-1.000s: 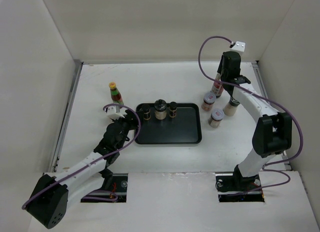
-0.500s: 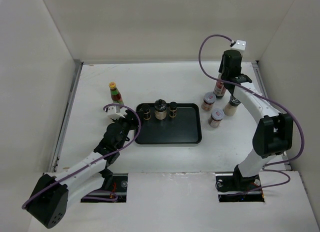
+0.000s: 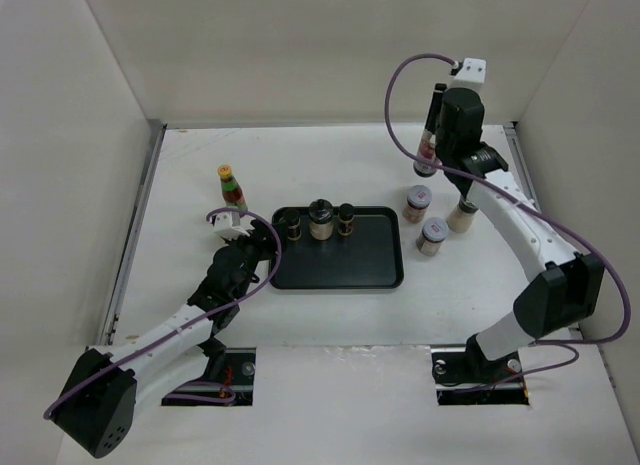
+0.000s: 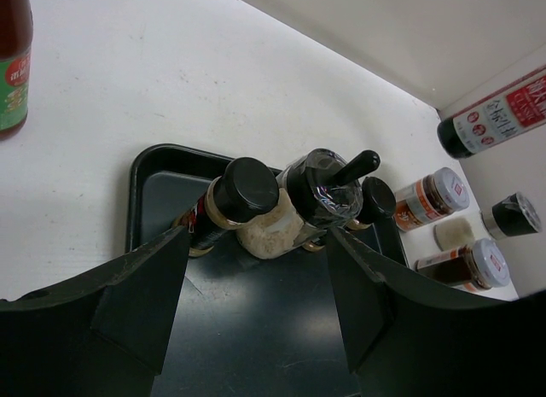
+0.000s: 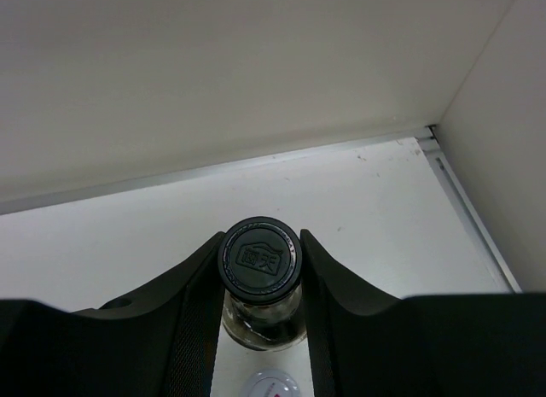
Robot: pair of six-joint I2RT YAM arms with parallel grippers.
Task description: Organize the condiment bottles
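Note:
The robot's right gripper will next carry the clear bottle back over the tray (image 3: 345,263), then lower it onto the tray's far corner by the spice jars.
My right gripper (image 3: 443,103) is shut on the neck of a tall clear bottle with a black cap (image 3: 430,137) and holds it in the air over the table's back right. From the right wrist, both fingers press the sides of the cap (image 5: 260,256). Three bottles (image 3: 320,220) stand in a row at the back of the black tray (image 3: 345,263). A yellow-capped sauce bottle (image 3: 232,188) stands left of the tray. My left gripper (image 3: 257,251) hangs open at the tray's left edge, nothing between its fingers (image 4: 141,286).
Three short spice jars (image 3: 432,235) stand on the table right of the tray, below the raised bottle; one white lid (image 5: 271,385) shows under it. White walls close in the table at the back and both sides.
My right arm has lifted the tall bottle off the table, up and slightly to the left. The left arm has not moved.

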